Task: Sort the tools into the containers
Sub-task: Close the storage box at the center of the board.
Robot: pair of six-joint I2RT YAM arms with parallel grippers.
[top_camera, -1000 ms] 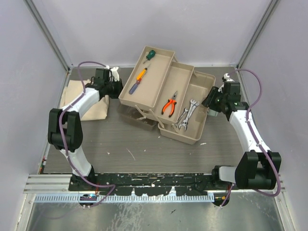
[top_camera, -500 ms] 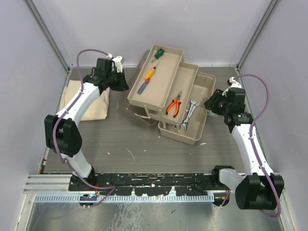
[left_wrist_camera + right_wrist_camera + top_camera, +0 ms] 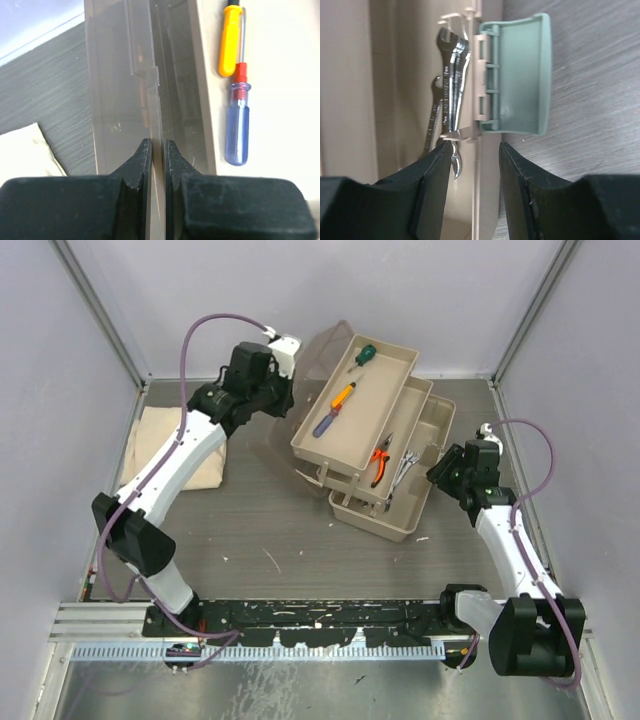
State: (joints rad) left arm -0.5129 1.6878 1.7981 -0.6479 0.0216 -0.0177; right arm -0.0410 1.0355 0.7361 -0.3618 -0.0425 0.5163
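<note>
The toolbox's latch side [image 3: 423, 504] is to the right of my left gripper in the top view, past uncovered trays. I will next swing the lid's edge partway toward it and let go.
The brown toolbox [image 3: 412, 508] stands mid-table with its stepped tan trays [image 3: 372, 390] partly stacked over it. The top tray holds green [image 3: 367, 353], orange [image 3: 343, 396] and blue-red [image 3: 325, 423] screwdrivers. The orange-handled pliers [image 3: 381, 460] lie in the middle tray and silver wrenches [image 3: 405, 468] below. My left gripper [image 3: 292, 395] is shut on the edge of the translucent lid [image 3: 150, 75], beside the orange [image 3: 231, 40] and blue-red [image 3: 237, 130] screwdrivers. My right gripper [image 3: 475, 150] is open, straddling the box's right wall just below the pale green latch [image 3: 520, 75], with the wrenches [image 3: 452, 85] inside the wall.
A tan cloth [image 3: 170, 445] lies at the left, under my left arm. Grey walls close in the back and both sides. The arm bases stand on the rail at the near edge [image 3: 320, 615].
My left gripper has swung right and up with the lid, and the trays have slid right, stacking closer over the box. My right gripper has drawn slightly nearer along the box's right wall.
</note>
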